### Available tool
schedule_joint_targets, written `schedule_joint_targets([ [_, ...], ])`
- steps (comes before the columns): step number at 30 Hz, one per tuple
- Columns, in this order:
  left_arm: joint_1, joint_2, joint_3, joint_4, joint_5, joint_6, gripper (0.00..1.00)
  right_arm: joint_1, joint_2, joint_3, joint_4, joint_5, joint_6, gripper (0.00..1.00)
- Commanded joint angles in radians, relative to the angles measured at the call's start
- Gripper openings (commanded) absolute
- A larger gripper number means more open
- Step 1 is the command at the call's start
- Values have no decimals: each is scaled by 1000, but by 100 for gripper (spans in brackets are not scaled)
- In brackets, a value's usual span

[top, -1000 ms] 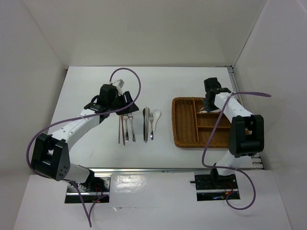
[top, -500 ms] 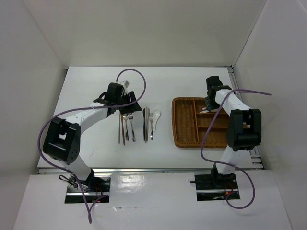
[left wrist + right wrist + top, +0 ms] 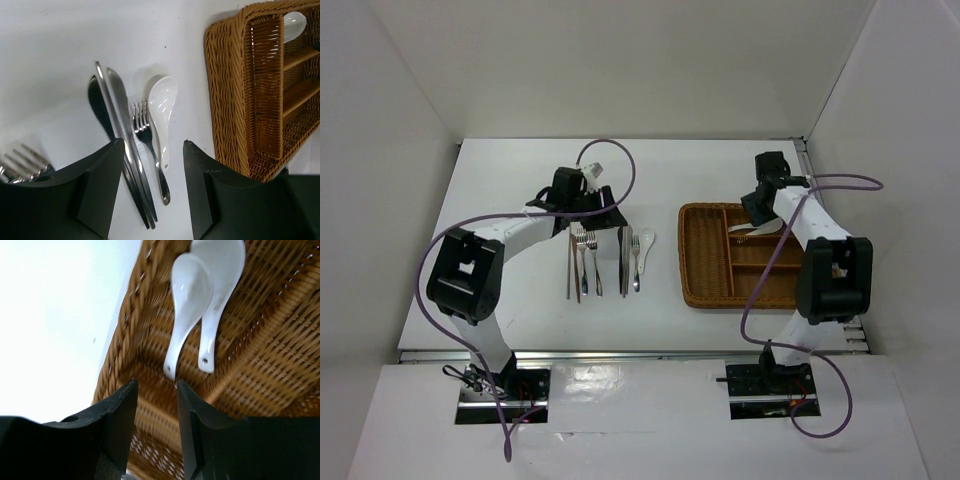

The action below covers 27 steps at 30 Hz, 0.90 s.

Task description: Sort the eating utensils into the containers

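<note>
The left gripper moves to the right in the top view and down onto the soup spoon's bowl end next, since the spoon's handle lies close beside the fork.
On the white table lies a row of utensils: brown chopsticks (image 3: 570,272), silver forks (image 3: 588,262), two knives (image 3: 625,260) (image 3: 122,150), one fork (image 3: 635,265) (image 3: 150,145) and a white soup spoon (image 3: 646,240) (image 3: 162,107). My left gripper (image 3: 588,205) (image 3: 152,142) hangs open above the knives and fork, holding nothing. The wicker tray (image 3: 705,290) (image 3: 225,95) (image 3: 145,330) stands to the right. My right gripper (image 3: 760,205) (image 3: 157,382) is open over its far compartment, where two white soup spoons (image 3: 187,295) (image 3: 745,230) lie free of the fingers.
White walls close in the table on the left, back and right. The purple cables loop over both arms. The tray's inner dividers (image 3: 760,265) split it into several compartments. The table's right edge runs close beside the tray.
The right gripper has opened and let go of a white soup spoon, which now lies in the tray. The left gripper has moved right, over the far ends of the utensils.
</note>
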Motion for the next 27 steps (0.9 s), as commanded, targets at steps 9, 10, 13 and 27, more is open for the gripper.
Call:
schedule_joint_targets([
  [9, -61, 172, 115, 165, 99, 23, 62, -4, -369, -220, 219, -157, -315, 42],
  [10, -61, 184, 129, 174, 99, 49, 62, -4, -380, -231, 210, -157, -315, 42],
  [13, -61, 235, 178, 153, 91, 64, 62, -4, -421, -252, 178, -157, -338, 42],
  [27, -61, 333, 258, 110, 125, 160, 58, -4, -456, -259, 168, -139, -370, 42],
])
